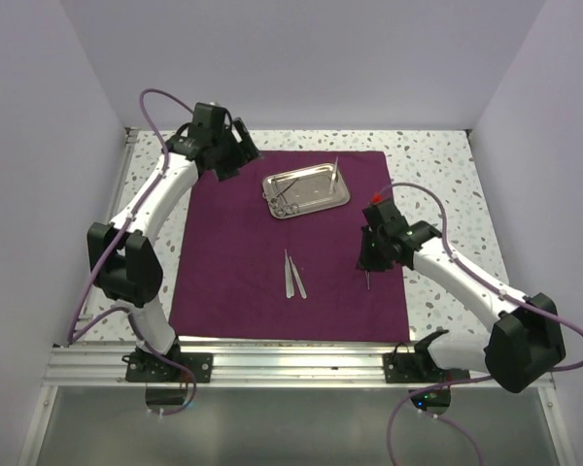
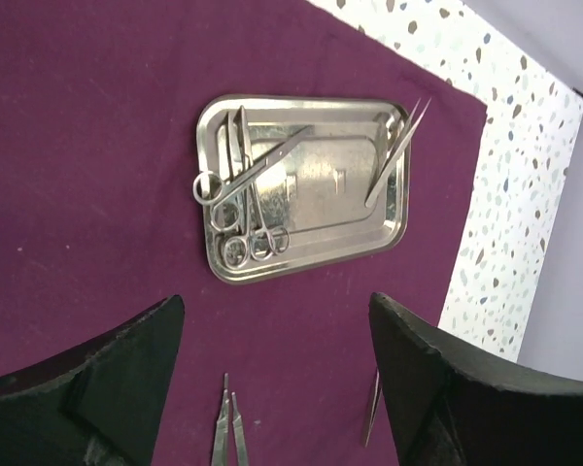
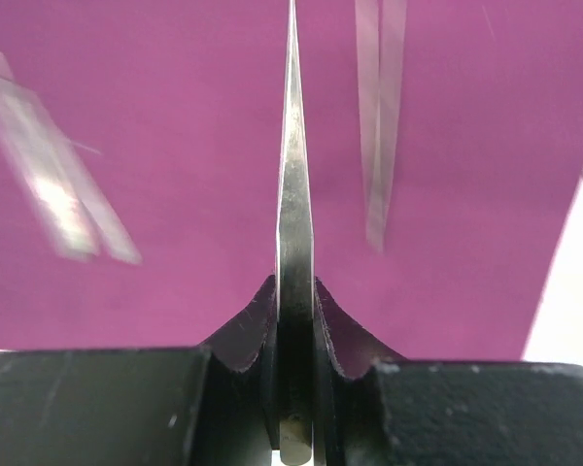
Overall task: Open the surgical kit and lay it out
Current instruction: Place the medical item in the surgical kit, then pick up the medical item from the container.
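Observation:
The bare cloth [image 3: 337, 209] next to the other steel tool is below my right gripper. My right gripper should next move down and slightly back, and let go of the thin tool [image 3: 291, 184].
The dark purple cloth wrap [image 1: 233, 262] lies spread flat on the table. The steel tray [image 1: 321, 199] sits on its far part and holds scissors and forceps [image 2: 238, 199], with tweezers [image 2: 398, 150] leaning on the rim. Two scalpels [image 1: 292, 275] lie side by side mid-cloth. My right gripper [image 1: 369, 260] is low over the cloth's right part, shut on a thin steel tweezer-like tool [image 3: 291, 184] that points away from it. Another blurred steel tool [image 3: 381, 126] lies on the cloth beside it. My left gripper [image 1: 228, 155] hangs open and empty above the cloth's far left [image 2: 277, 301].
The speckled white tabletop [image 1: 447, 175] shows around the cloth. Grey walls close the back and both sides. A metal rail [image 1: 272, 364] with the arm bases runs along the near edge. The cloth's right edge [image 3: 564, 223] is close to my right gripper.

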`<state>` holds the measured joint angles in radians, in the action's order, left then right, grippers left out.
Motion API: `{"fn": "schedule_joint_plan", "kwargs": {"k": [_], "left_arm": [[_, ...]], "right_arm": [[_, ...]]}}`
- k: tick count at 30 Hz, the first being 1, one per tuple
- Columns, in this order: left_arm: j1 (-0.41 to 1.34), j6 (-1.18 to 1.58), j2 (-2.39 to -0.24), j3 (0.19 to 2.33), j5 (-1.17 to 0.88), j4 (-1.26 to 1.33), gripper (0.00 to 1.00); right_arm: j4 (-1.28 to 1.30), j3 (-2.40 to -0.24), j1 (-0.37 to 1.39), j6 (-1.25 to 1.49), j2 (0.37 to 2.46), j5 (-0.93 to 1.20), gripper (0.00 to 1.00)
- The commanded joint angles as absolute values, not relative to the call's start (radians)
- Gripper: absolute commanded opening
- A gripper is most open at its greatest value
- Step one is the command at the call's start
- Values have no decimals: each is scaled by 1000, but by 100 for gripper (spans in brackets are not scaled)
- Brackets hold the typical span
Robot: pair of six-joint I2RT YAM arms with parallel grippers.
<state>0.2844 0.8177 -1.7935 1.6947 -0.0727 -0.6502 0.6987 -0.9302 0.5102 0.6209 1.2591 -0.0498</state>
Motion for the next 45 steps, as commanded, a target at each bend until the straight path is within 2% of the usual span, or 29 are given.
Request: {"fn": "schedule_joint_plan", "kwargs": {"k": [1, 13, 14, 15, 17, 18, 22, 29, 31, 36, 39, 45], "left_arm": [[301, 795, -1729, 1661, -52, -667, 80], [301, 769, -1707, 1638, -41, -666, 78], [301, 765, -1709, 1641, -43, -664, 78], [299, 764, -1709, 1643, -44, -666, 78], [299, 759, -1707, 1651, -41, -667, 77], [301, 758, -1709, 1651, -41, -667, 77], [299, 755, -1710, 1646, -41, -666, 77], [299, 752, -1723, 1657, -48, -663, 77], [301, 749, -1727, 1663, -46, -663, 77], [299, 735, -1727, 1666, -29, -666, 77], [301, 730, -1724, 1658, -18, -666, 76], [299, 715, -1690, 1631, -6, -667, 77]], "right_arm": [[796, -859, 522, 626, 1249, -126, 0], [704, -859, 525, 637, 1428, -250, 0], [709, -870, 523, 640, 1449, -262, 2], [713, -891, 523, 641, 1466, -267, 13], [729, -911, 525, 646, 1503, -275, 22], [729, -920, 523, 644, 1505, -275, 31], [727, -928, 523, 638, 1497, -284, 37], [782, -974, 525, 620, 1505, -307, 38], [808, -1024, 525, 617, 1483, -310, 40], [845, -1247, 523, 557, 1459, -319, 56], [821, -1406, 520, 508, 1535, -310, 63], [841, -1802, 509, 454, 1885, -307, 64]]}}
